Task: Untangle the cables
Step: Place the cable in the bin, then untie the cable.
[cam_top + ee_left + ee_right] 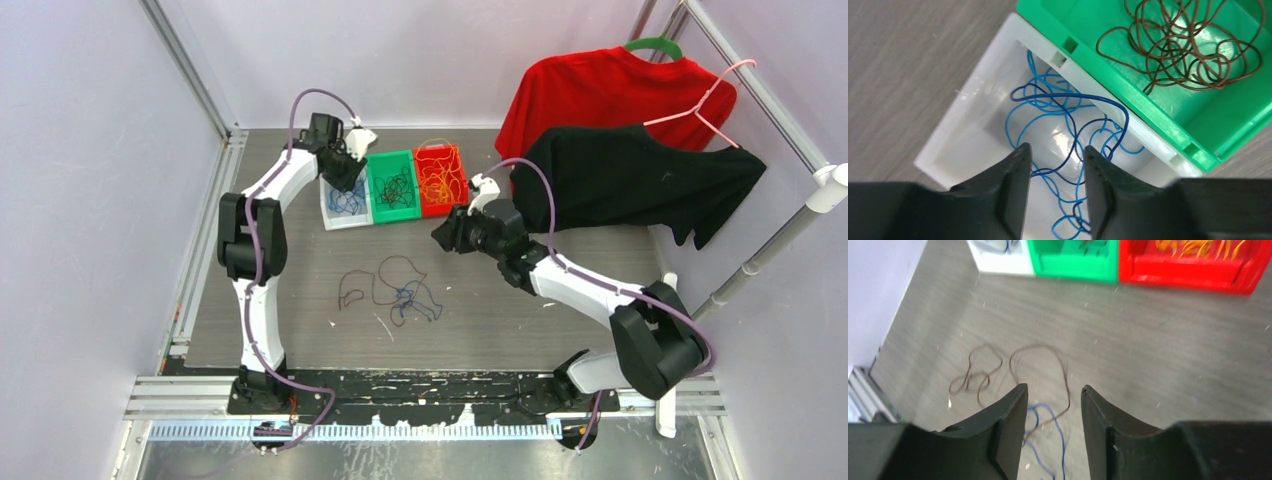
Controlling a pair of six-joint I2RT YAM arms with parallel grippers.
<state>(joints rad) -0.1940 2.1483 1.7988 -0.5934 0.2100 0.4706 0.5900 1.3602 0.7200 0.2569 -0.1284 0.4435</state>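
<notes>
The right gripper moves back and down next onto the piece of blue cable at the tangle's near edge, where it sticks out free of the brown loops [998, 362].
A loose tangle of brown cable [372, 282] and blue cable [412, 303] lies on the grey table; in the right wrist view the brown loops [998, 362] and blue strand [1050, 425] show below the fingers. Three bins stand at the back: a white bin [329, 213] with blue cables [1063, 120], a green bin [373, 200] with brown cables [1178, 45], a red bin [426, 206] with orange cables [440, 175]. My left gripper [347, 172] [1055, 152] is open and empty above the white bin. My right gripper [445, 233] [1052, 392] is open and empty, above the table right of the tangle.
A red shirt [600, 90] and a black shirt [630, 180] hang from a rail at the back right, with a pink wire hanger [715, 95] and a green hanger [655, 45]. Metal frame posts run along the left and right sides.
</notes>
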